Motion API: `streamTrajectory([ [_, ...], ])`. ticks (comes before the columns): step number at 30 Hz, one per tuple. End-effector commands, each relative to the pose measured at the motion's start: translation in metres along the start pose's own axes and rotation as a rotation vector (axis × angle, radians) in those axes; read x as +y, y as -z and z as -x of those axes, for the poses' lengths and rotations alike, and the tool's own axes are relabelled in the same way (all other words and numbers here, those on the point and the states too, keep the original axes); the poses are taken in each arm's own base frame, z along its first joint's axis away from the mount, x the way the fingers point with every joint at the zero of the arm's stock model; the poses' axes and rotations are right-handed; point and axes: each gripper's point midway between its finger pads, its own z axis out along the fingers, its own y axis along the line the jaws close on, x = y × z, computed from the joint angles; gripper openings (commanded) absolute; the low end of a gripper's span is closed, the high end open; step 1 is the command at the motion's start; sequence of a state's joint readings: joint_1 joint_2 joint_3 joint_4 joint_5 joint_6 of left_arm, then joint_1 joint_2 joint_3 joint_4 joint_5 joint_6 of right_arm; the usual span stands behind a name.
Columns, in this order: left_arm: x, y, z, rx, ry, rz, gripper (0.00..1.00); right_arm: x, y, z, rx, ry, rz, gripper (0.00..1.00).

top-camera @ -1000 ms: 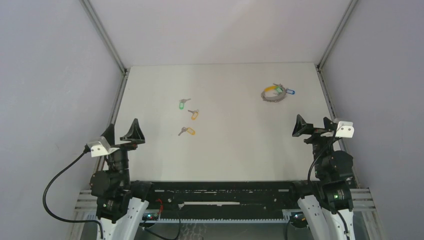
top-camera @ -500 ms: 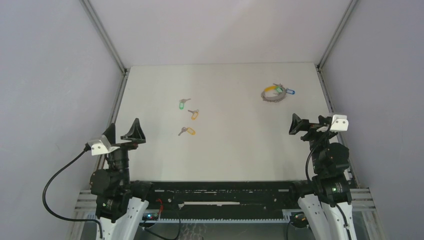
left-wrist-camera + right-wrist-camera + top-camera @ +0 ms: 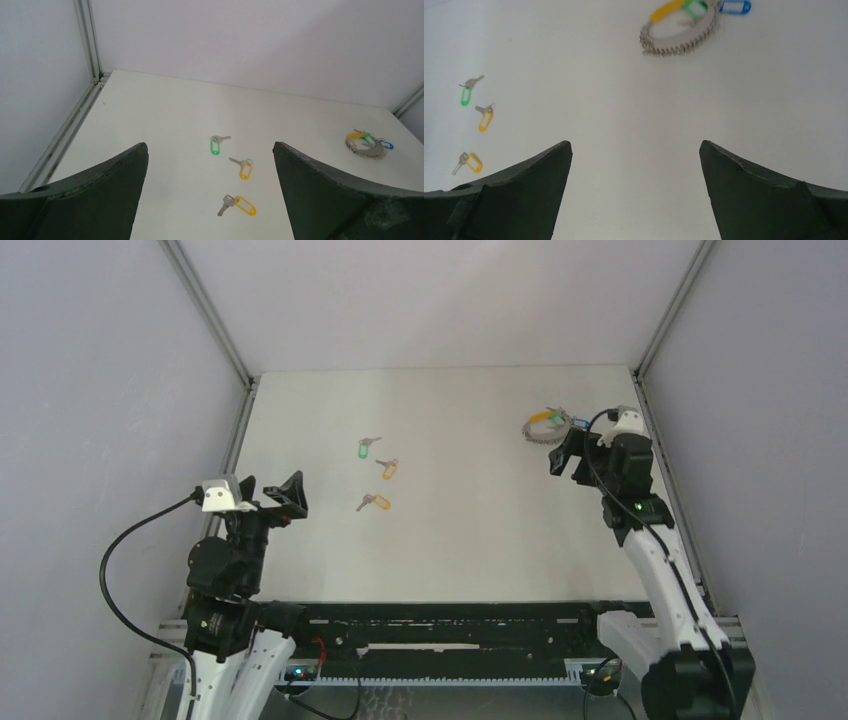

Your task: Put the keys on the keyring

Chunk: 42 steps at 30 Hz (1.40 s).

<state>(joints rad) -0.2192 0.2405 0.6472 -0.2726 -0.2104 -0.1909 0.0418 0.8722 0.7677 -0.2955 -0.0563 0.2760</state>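
The keyring's right side (image 3: 557,439) (image 3: 700,40) lies toward my right arm, so my right gripper should move outward and down to the tabletop next and close on that side.
Three keys lie loose on the white table left of centre: one with a green tag (image 3: 363,448) (image 3: 215,145) and two with orange tags (image 3: 388,469) (image 3: 376,503). The keyring (image 3: 545,426), a bead-chain loop with yellow, green and blue tags, lies at the far right and shows in the right wrist view (image 3: 681,35). My left gripper (image 3: 272,490) (image 3: 210,145) is open and empty, near and left of the keys. My right gripper (image 3: 580,455) (image 3: 635,142) is open and empty, just short of the keyring.
Grey walls with metal corner rails (image 3: 238,370) enclose the table on the left, back and right. The keyring lies close to the right wall rail (image 3: 655,430). The white tabletop (image 3: 460,520) runs between keys and keyring.
My right arm has reached forward from the near right edge to just short of the keyring. My left gripper has shifted slightly forward and right. Keys and keyring have not moved.
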Motion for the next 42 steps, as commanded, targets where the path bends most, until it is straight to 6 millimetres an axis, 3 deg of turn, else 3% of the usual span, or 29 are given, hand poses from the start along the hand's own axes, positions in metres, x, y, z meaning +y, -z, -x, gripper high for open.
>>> streamTrajectory([
  [1,-0.006,-0.001,-0.001,0.004,-0.012,-0.04,1.0,0.007,-0.033,0.007,0.03,-0.149,0.095,1.0],
  [10,-0.009,-0.005,-0.013,0.045,-0.034,-0.057,1.0,-0.046,-0.123,0.009,0.104,-0.445,0.124,0.92],
  [19,-0.009,-0.01,-0.02,0.075,-0.048,-0.057,1.0,-0.086,-0.208,0.009,0.115,-0.682,0.151,0.81],
  [27,-0.009,-0.013,-0.023,0.091,-0.055,-0.056,1.0,-0.108,-0.247,-0.017,0.165,-0.796,0.123,0.74],
  [36,-0.009,-0.014,-0.025,0.097,-0.059,-0.057,1.0,-0.113,-0.271,-0.046,0.222,-0.902,0.098,0.66],
  [42,-0.01,-0.014,-0.025,0.097,-0.059,-0.06,1.0,-0.112,-0.281,-0.061,0.243,-0.949,0.092,0.5],
])
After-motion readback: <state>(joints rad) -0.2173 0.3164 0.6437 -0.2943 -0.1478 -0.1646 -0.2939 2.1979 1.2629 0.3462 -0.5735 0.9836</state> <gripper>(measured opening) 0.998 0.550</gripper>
